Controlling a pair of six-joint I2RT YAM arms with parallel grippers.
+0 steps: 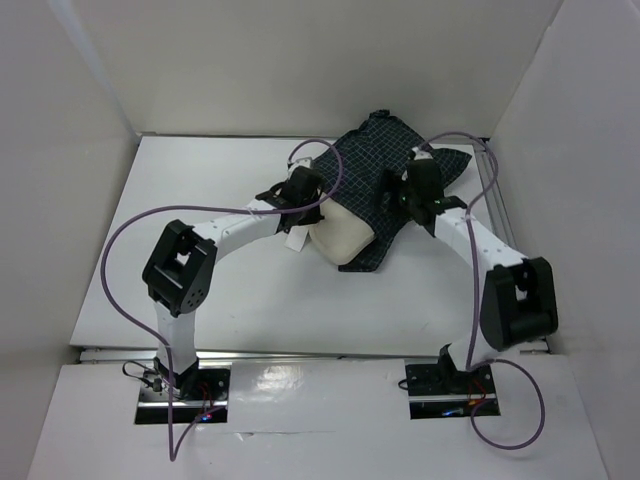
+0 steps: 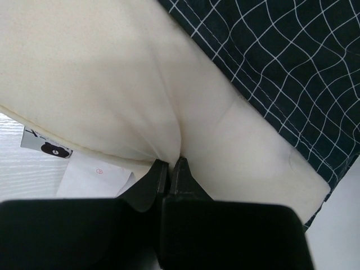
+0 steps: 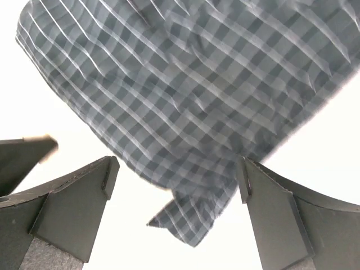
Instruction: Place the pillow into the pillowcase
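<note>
This end of the pillow is still outside, so my left gripper needs to ease its pinch of cream fabric (image 2: 169, 143) slightly toward the hem of the pillowcase and then let it go.
The cream pillow (image 1: 342, 238) lies mid-table with its far end inside the dark checked pillowcase (image 1: 385, 150), which spreads toward the back right. My left gripper (image 1: 303, 205) sits at the pillow's left edge, shut on a pinch of the pillow's cream fabric (image 2: 169, 143); the pillowcase's hem (image 2: 270, 62) runs across the pillow beyond it. A small white tag (image 2: 46, 147) hangs at the pillow's edge. My right gripper (image 1: 418, 205) hovers over the pillowcase, open and empty; in the right wrist view the pillowcase (image 3: 185, 84) lies below the spread fingers (image 3: 264, 208), a corner (image 3: 194, 222) between them.
White walls enclose the table on the left, back and right. A metal rail (image 1: 495, 200) runs along the right edge. Purple cables (image 1: 130, 240) loop from both arms. A white paper label (image 2: 95, 180) lies on the table by the pillow.
</note>
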